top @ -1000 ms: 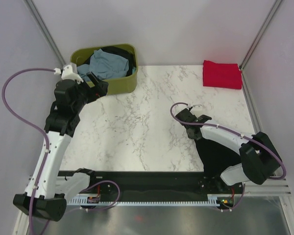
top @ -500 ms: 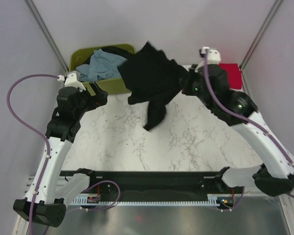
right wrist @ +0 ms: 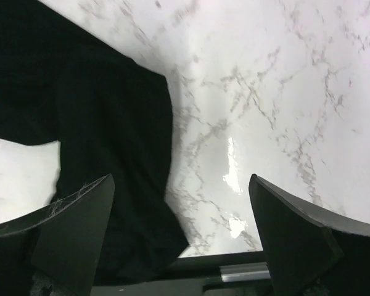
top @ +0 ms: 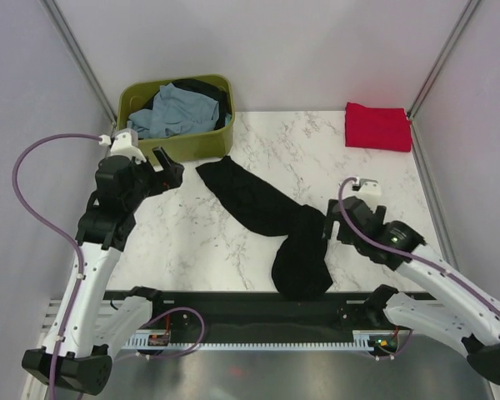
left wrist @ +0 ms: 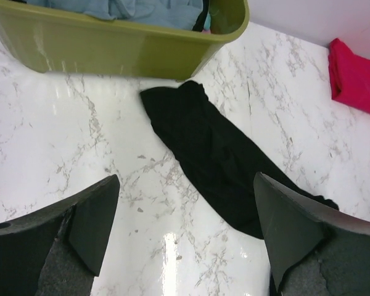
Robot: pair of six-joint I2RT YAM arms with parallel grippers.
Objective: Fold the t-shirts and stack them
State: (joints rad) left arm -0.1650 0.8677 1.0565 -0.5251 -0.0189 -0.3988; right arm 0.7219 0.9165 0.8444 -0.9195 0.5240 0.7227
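One finger of my right gripper is above bare marble, so I should next move that gripper to the left in the top view and down onto the black t-shirt's near part (top: 308, 253) (right wrist: 129, 176).
A black t-shirt (top: 267, 212) lies crumpled in a long diagonal strip on the marble table (top: 233, 250), from near the tub to the front edge. My right gripper (top: 332, 223) hovers open at the strip's near-right end; in the right wrist view the black t-shirt (right wrist: 98, 129) lies under the left finger (right wrist: 68, 234) and the right gripper (right wrist: 182, 246) holds nothing. My left gripper (top: 171, 167) hangs open beside the tub, above the strip's far end; the black t-shirt (left wrist: 216, 148) lies ahead of the left gripper (left wrist: 185, 240). A folded red t-shirt (top: 377, 127) sits at the back right.
The olive-green tub (top: 192, 143) stands at the back left and holds a pale blue-grey shirt (top: 179, 112) and a dark one (top: 207, 88). A black rail (top: 233, 308) runs along the table's near edge. Grey walls enclose the table on three sides.
Half a second ago my right gripper held the black t-shirt up near the tub. It has since come down to the front right and opened, leaving the shirt spread on the table. The left arm barely moved.
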